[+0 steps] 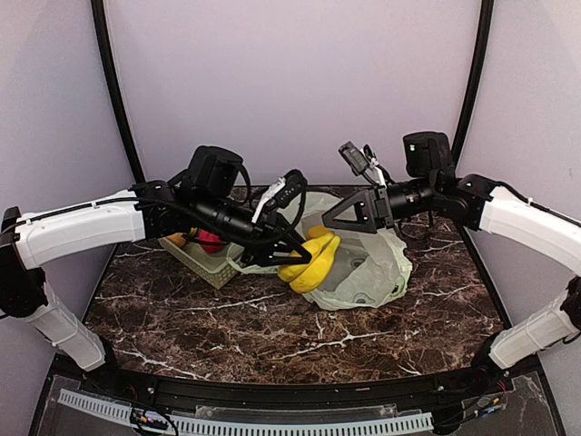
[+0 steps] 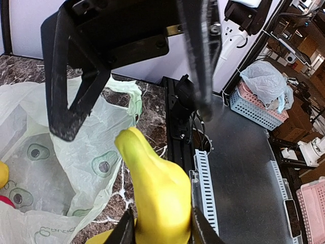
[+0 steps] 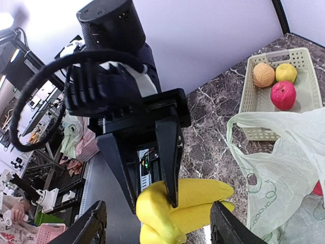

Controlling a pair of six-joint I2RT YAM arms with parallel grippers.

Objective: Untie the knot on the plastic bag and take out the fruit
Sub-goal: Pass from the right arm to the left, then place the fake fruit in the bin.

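My left gripper swings to the left in the top view next and lowers the bananas onto the basket's bare bottom beside the apple to release them, since that spot is bare.
My left gripper (image 1: 304,250) is shut on the yellow bananas (image 1: 311,259) and holds them above the table beside the plastic bag (image 1: 368,268). The left wrist view shows the bananas (image 2: 160,193) pinched between my fingers. The pale green bag lies open and slack; no knot shows, only a loose handle loop (image 2: 133,96). My right gripper (image 1: 342,218) is open and empty, just right of the bananas and above the bag. In the right wrist view the bananas (image 3: 203,201) hang in the left gripper's jaws, and a bit of red fruit (image 3: 318,188) shows inside the bag (image 3: 284,168).
A pale perforated basket (image 3: 254,114) stands left of the bag and holds an orange fruit (image 3: 263,74), a yellow one (image 3: 286,72) and a red apple (image 3: 283,95). It also shows in the top view (image 1: 201,259). The two grippers are close together.
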